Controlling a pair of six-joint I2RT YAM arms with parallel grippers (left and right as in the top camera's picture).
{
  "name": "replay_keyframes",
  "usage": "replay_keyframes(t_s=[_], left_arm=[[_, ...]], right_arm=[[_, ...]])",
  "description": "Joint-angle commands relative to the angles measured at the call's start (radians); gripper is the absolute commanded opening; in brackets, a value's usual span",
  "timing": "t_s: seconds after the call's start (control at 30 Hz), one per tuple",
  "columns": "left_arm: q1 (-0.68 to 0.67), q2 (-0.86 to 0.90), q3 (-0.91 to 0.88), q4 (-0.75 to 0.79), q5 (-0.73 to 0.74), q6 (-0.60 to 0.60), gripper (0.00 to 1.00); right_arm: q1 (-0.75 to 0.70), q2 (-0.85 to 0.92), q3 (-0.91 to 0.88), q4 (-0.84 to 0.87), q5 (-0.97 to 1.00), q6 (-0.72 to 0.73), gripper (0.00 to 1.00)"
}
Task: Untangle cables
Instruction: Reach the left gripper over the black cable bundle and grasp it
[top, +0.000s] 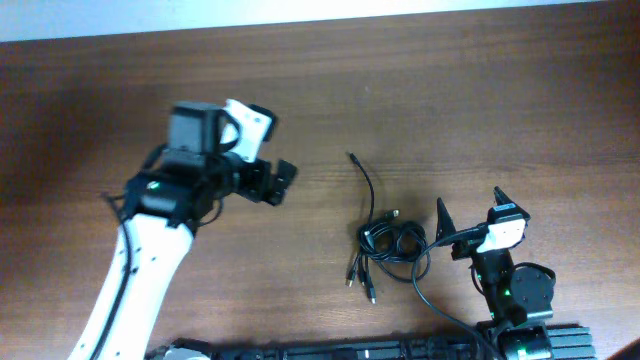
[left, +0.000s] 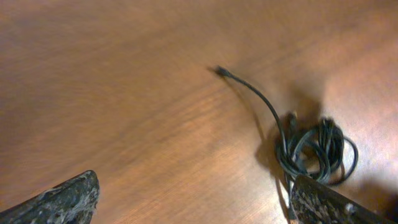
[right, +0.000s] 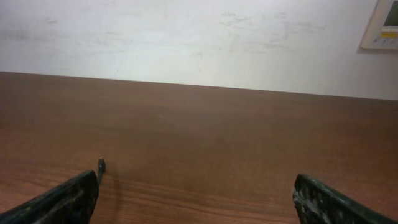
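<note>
My left gripper goes down and to the right in the overhead view next, onto the bundle's edge where the long piece of cable leaves, as pieces of cable gather there.
The cables (top: 392, 240) are thin black cords knotted in a small bundle of loops on the wooden table, right of centre. One strand runs up and left to a plug end (top: 351, 157); two metallic-tipped plugs (top: 360, 280) trail below. The left wrist view shows the bundle (left: 317, 149) at lower right and the long strand's plug (left: 219, 71). My left gripper (top: 278, 183) is open and empty, well left of the bundle. My right gripper (top: 470, 215) is open and empty, just right of the bundle. In the right wrist view only a cable tip (right: 101, 165) shows.
The wooden table (top: 480, 100) stretches far behind the bundle. A thicker black wire (top: 440, 310) from the right arm curves along the front edge near the cables. A pale wall (right: 199, 37) stands beyond the table's far edge.
</note>
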Motion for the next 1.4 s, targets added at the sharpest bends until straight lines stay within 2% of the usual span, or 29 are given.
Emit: replay_keyframes(t_s=[0.0, 0.27, 0.43, 0.67, 0.97, 1.2, 1.37], left_arm=[[-0.075, 0.09, 0.023, 0.001, 0.008, 0.017, 0.99], [-0.121, 0.292, 0.023, 0.001, 0.029, 0.018, 0.99], [-0.258, 0.381, 0.023, 0.016, -0.146, 0.017, 0.99], [-0.41, 0.477, 0.023, 0.229, -0.15, -0.037, 0.99], [-0.545, 0.522, 0.023, 0.351, -0.151, -0.036, 0.99], [-0.565, 0.619, 0.023, 0.358, -0.188, -0.12, 0.99], [-0.564, 0.636, 0.023, 0.343, -0.23, -0.119, 0.98]], right_arm=[[0.006, -0.006, -0.005, -0.006, 0.008, 0.008, 0.99], [0.006, -0.006, -0.005, -0.006, 0.008, 0.008, 0.99], [0.006, -0.006, -0.005, -0.006, 0.008, 0.008, 0.99], [0.006, -0.006, -0.005, -0.006, 0.008, 0.008, 0.99], [0.006, -0.006, -0.005, -0.006, 0.008, 0.008, 0.99], [0.006, -0.006, -0.005, -0.006, 0.008, 0.008, 0.99], [0.006, -0.006, -0.005, -0.006, 0.008, 0.008, 0.99]])
